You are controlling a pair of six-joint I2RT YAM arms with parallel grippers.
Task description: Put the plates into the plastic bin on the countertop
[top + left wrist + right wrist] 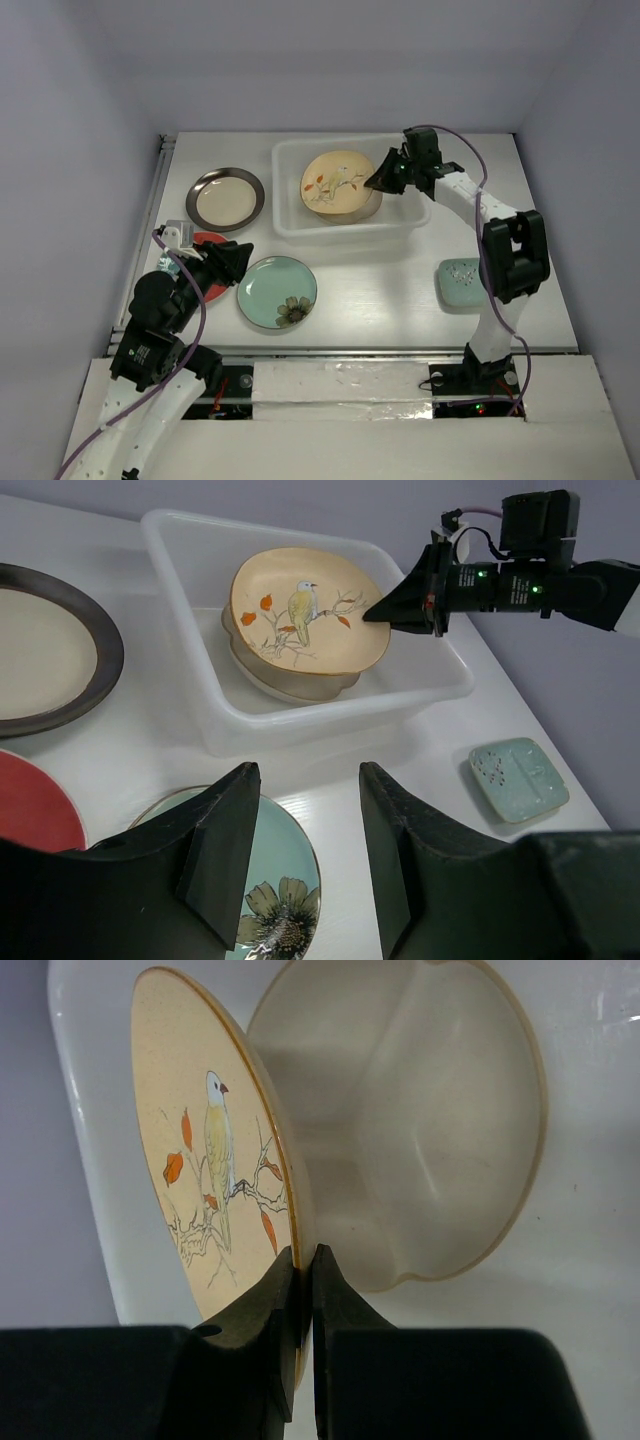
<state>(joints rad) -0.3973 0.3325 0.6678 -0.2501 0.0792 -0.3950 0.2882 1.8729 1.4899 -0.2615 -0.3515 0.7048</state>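
Observation:
My right gripper should lower the tilted tan plate a little onto the cream divided dish (pixel 403 1125) and then let go of the plate's rim.
The tan plate with a bird (pixel 335 182) (pixel 300 610) (pixel 200 1160) hangs tilted inside the plastic bin (pixel 340 233) (pixel 180 570). My right gripper (pixel 372 183) (pixel 372 613) (pixel 303 1252) is shut on its right rim. Under it in the bin lies a cream divided dish (pixel 300 688) (pixel 420 1140). My left gripper (pixel 243 262) (pixel 305 772) is open and holds nothing. It hovers over the countertop (pixel 370 290) at the left edge of the teal flower plate (pixel 275 290) (pixel 285 890).
A dark-rimmed cream round plate (pixel 226 198) (pixel 50 650) sits left of the bin. A red plate (pixel 213 290) (pixel 30 805) lies partly under my left arm. A pale green rectangular plate (pixel 460 281) (pixel 518 778) rests by the right arm's base. Lavender walls enclose the table.

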